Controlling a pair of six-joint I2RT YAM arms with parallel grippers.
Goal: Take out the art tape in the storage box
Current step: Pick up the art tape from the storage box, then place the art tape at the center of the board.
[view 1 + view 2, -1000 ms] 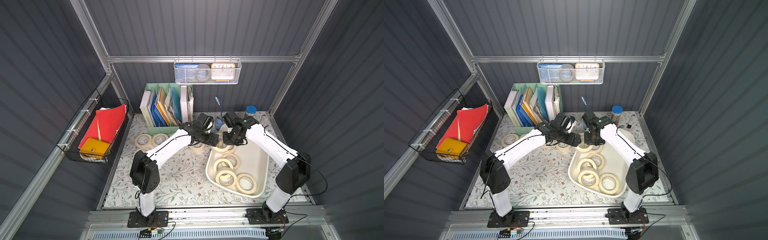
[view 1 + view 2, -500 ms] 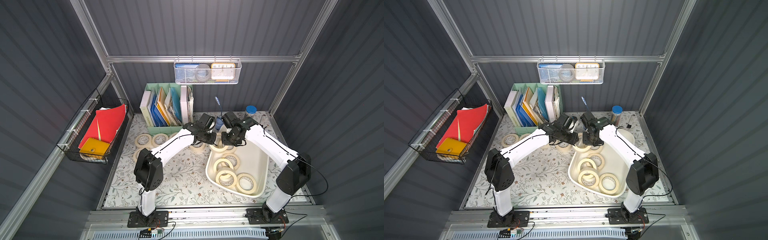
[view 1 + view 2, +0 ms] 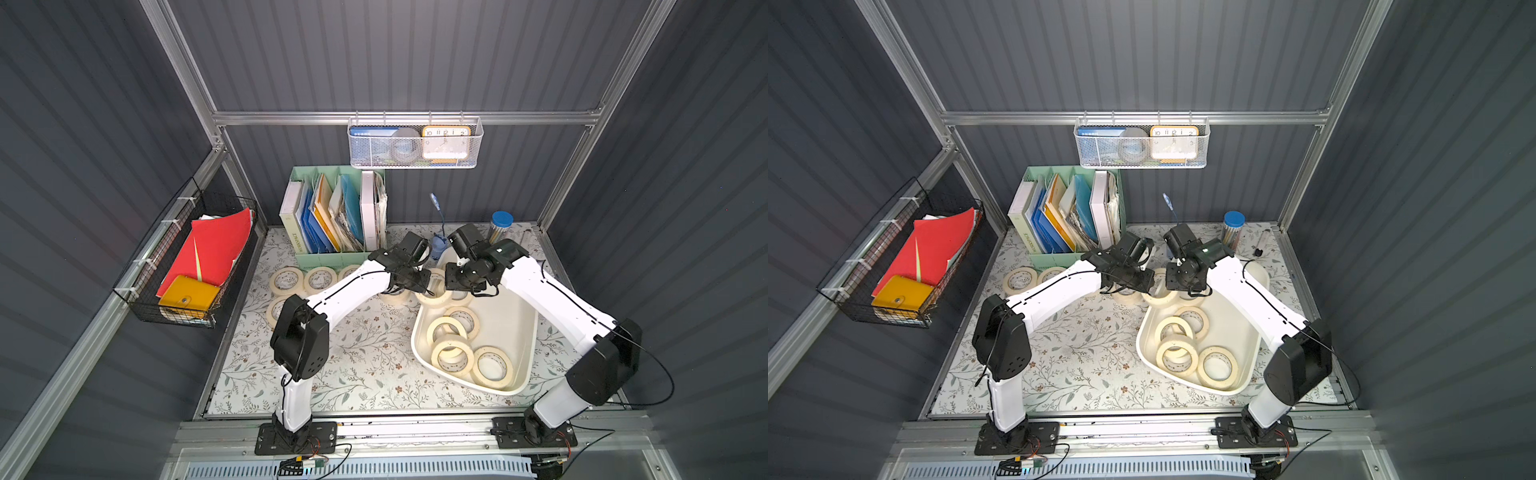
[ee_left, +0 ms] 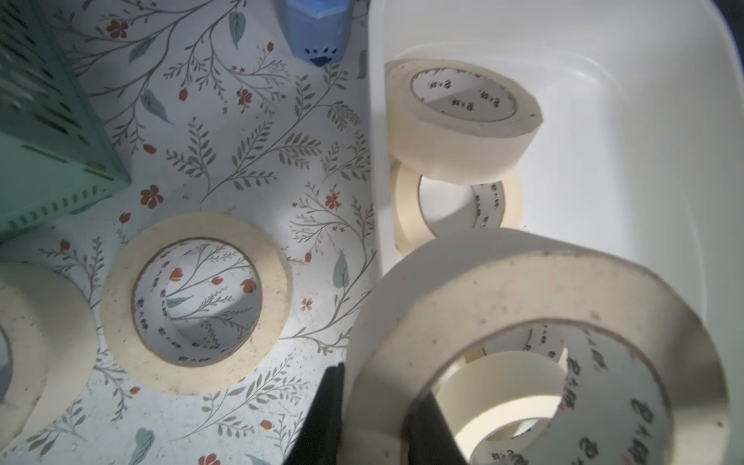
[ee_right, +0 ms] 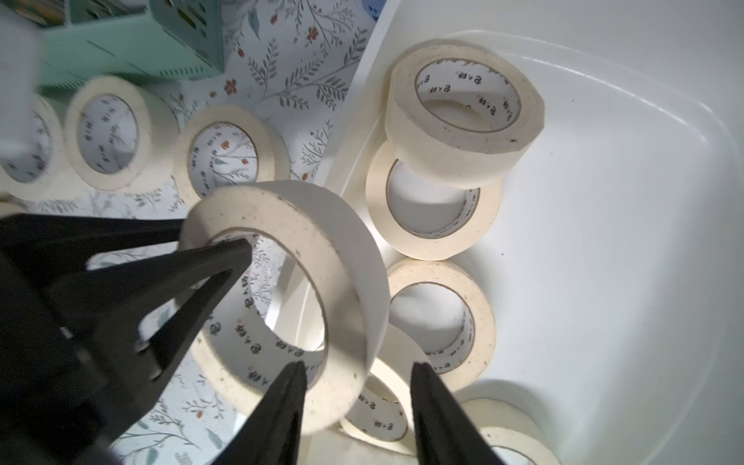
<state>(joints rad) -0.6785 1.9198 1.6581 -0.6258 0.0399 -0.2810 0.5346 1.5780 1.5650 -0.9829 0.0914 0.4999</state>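
The left gripper swings back off the box (image 3: 1239,328) next. It then lowers onto bare mat (image 3: 1056,316) before the row of rolls and releases, since that lies below and back from it.
A cream art tape roll (image 3: 435,287) (image 3: 1158,289) hangs over the far left rim of the white storage box (image 3: 509,316) (image 3: 1239,328). My left gripper (image 3: 427,282) (image 4: 378,422) is shut on the roll's wall (image 4: 523,322), one finger inside the ring. My right gripper (image 3: 449,283) (image 5: 358,374) is open astride the opposite wall (image 5: 322,241), with a gap beside the outer finger (image 5: 426,386). Several more rolls (image 3: 452,357) (image 5: 443,322) lie in the box. Others (image 3: 286,280) (image 4: 197,302) lie on the floral mat to its left.
A mint-green file organizer (image 3: 332,216) stands at the back, with a blue cup (image 3: 438,249) and a blue-capped jar (image 3: 500,224) to its right. A white mesh basket (image 3: 415,143) hangs above. A black wire basket with red folders (image 3: 195,266) hangs on the left wall.
My left gripper has shut on the roll that the right gripper was holding. The right jaws have since opened off that roll.
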